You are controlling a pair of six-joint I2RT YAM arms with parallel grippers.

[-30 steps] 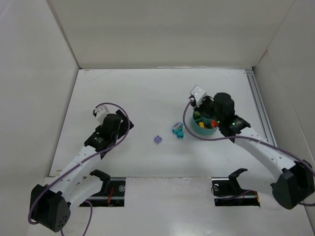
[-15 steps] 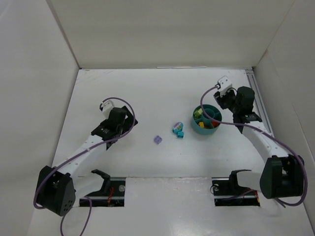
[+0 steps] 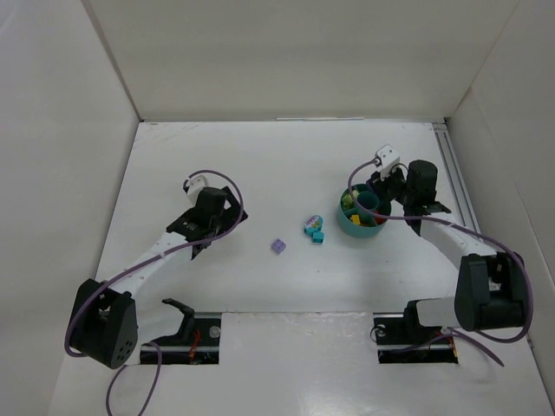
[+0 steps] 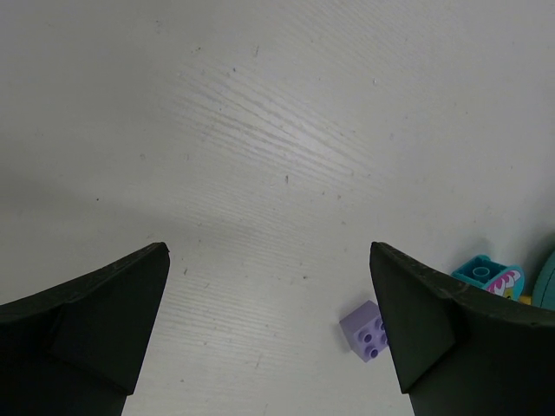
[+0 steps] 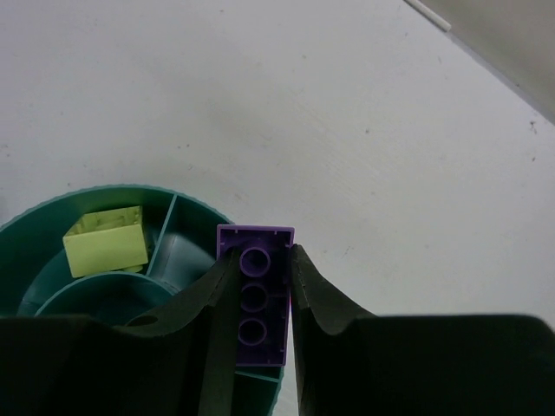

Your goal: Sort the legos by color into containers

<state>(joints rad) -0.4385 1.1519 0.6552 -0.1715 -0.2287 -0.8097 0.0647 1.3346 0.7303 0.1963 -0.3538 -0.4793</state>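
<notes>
I will move my left gripper to the right in the top view and lower it onto the lavender brick (image 3: 278, 246), which is still outside the teal bowl (image 3: 345, 224).
My right gripper (image 5: 258, 260) is shut on a purple brick (image 5: 257, 295), held underside up above the far rim of the teal bowl (image 5: 104, 195), over one of its compartments. A light green brick (image 5: 106, 241) lies in the bowl. In the top view the bowl (image 3: 345, 224) holds green, yellow and red-orange bricks, and the right gripper (image 3: 388, 182) is at its far right. A lavender brick (image 3: 278, 246) and a cyan cluster (image 3: 314, 230) lie on the table. My left gripper (image 4: 269, 286) is open and empty, with the lavender brick (image 4: 366, 330) beside its right finger.
White walls enclose the table on the left, back and right. A metal rail (image 3: 453, 173) runs along the right edge. In the left wrist view the cyan brick (image 4: 486, 274) lies beyond the lavender one, next to the bowl's edge (image 4: 546, 282).
My right arm moved right and came down towards the bowl's far right rim with the purple brick. My left gripper moved forward and right.
</notes>
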